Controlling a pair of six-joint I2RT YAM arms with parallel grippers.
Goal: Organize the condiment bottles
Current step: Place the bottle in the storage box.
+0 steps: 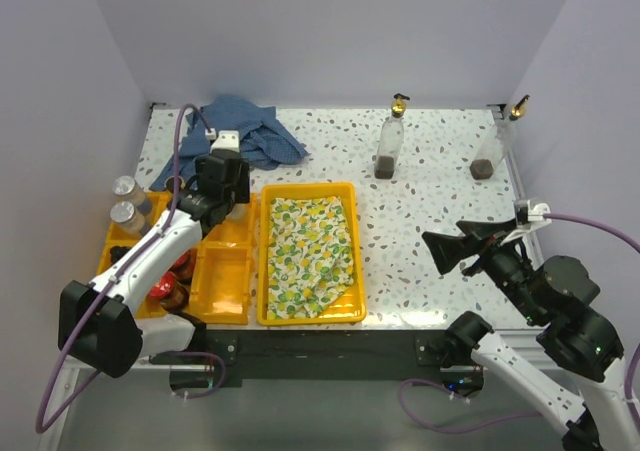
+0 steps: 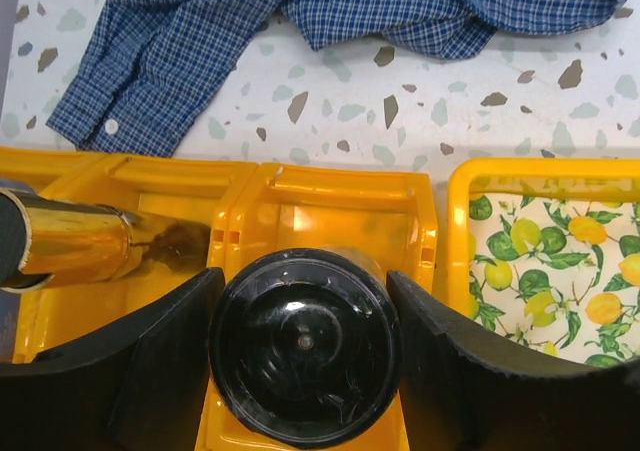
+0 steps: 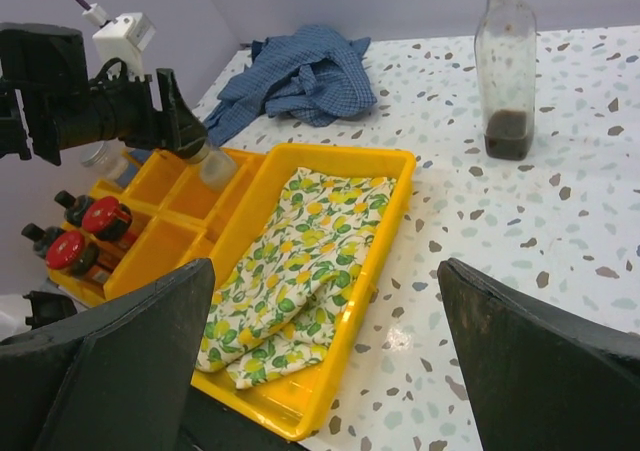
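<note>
I will next lower my left gripper over the rear compartment beside the larger yellow tray and put the upright clear bottle on the compartment's bottom, because that compartment is empty.
My left gripper (image 1: 230,203) is shut on a clear bottle with a black cap (image 2: 303,343) and holds it upright over a rear compartment of the yellow divided tray (image 2: 340,183). The bottle hangs below the fingers in the right wrist view (image 3: 216,167). A capped shaker (image 2: 72,246) stands in the compartment to its left. Two grey-capped shakers (image 1: 127,201) and red-lidded jars (image 3: 88,233) stand in the tray's left part. Two glass bottles with gold pourers (image 1: 390,143) (image 1: 492,149) stand at the back right of the table. My right gripper (image 1: 450,251) is open and empty above the table.
A larger yellow tray (image 1: 262,261) holds a folded lemon-print cloth (image 1: 310,249) beside the divided tray. A blue checked shirt (image 1: 245,131) lies crumpled at the back left. The speckled tabletop (image 1: 440,201) lies between the big tray and the right wall.
</note>
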